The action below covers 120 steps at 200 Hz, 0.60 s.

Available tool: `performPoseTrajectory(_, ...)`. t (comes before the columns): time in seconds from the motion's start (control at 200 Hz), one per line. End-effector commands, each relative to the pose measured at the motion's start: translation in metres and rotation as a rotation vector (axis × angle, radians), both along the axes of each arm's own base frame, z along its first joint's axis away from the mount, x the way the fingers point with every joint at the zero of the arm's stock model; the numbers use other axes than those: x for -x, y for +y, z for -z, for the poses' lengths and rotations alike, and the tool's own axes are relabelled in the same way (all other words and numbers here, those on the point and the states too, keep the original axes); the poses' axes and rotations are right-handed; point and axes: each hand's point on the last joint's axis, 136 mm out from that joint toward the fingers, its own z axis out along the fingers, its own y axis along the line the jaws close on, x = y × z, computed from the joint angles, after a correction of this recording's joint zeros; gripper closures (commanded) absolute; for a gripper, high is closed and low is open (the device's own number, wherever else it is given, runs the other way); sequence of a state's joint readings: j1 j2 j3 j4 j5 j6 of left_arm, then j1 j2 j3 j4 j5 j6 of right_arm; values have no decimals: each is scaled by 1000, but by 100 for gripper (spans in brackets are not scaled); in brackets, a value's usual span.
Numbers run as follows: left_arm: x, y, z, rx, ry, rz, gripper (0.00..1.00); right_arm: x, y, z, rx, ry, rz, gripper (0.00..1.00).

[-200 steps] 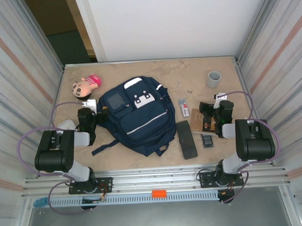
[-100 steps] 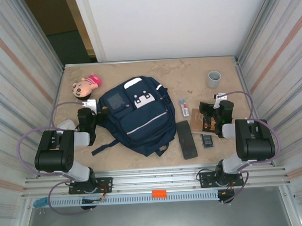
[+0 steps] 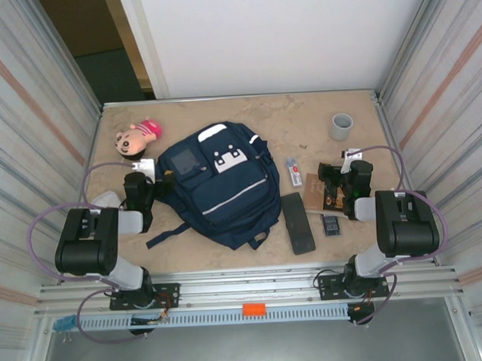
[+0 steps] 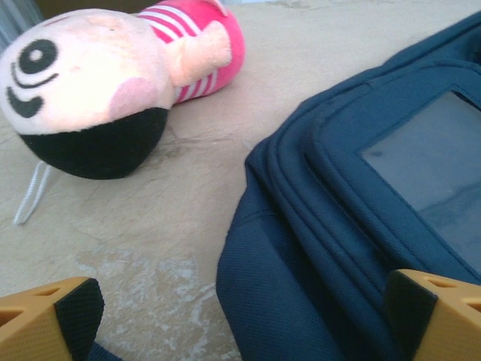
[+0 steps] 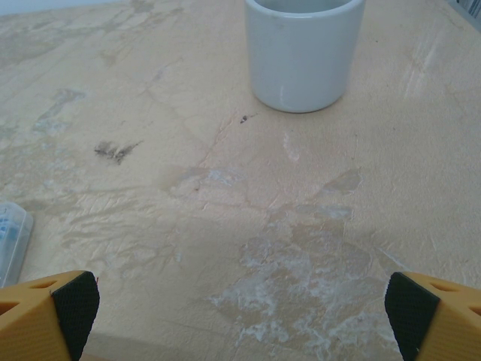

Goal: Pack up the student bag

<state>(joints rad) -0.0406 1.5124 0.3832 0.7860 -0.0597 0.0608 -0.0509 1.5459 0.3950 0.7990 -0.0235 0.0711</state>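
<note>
The bag (image 3: 218,186) has a raised fold. My left gripper will next lift over the bag, then lower to that fold.
The student bag (image 3: 218,186), a navy backpack with white patches and a thin white stripe, lies flat in the middle of the table, zipped closed. My left gripper (image 3: 148,180) rests low at the bag's left edge. In the left wrist view it (image 4: 244,320) stands open, its yellow fingertips (image 4: 64,310) wide apart with the bag's blue fabric (image 4: 353,226) and bare table between them. My right gripper (image 3: 337,177) sits right of the bag. It (image 5: 244,320) is open over bare table with nothing between its pads.
A pink plush doll (image 3: 136,137) lies at the back left, close ahead of the left gripper (image 4: 105,83). A grey cup (image 3: 341,126) stands at the back right (image 5: 302,49). A black case (image 3: 298,223), a small white pack (image 3: 294,172), a brown book (image 3: 319,192) and a small dark calculator (image 3: 331,225) lie right of the bag.
</note>
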Motion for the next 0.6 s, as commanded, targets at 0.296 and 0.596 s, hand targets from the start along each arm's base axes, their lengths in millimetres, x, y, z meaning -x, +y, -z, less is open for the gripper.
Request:
performPoseTrajectory(0.296,49,-141,-119,-206,6,442,12,-6,32,-90,-133,207,-204,1)
performPoseTrajectory(0.596,126,-264,-90,-175,276,801,14,72,40,-175,-307,162,-99,1)
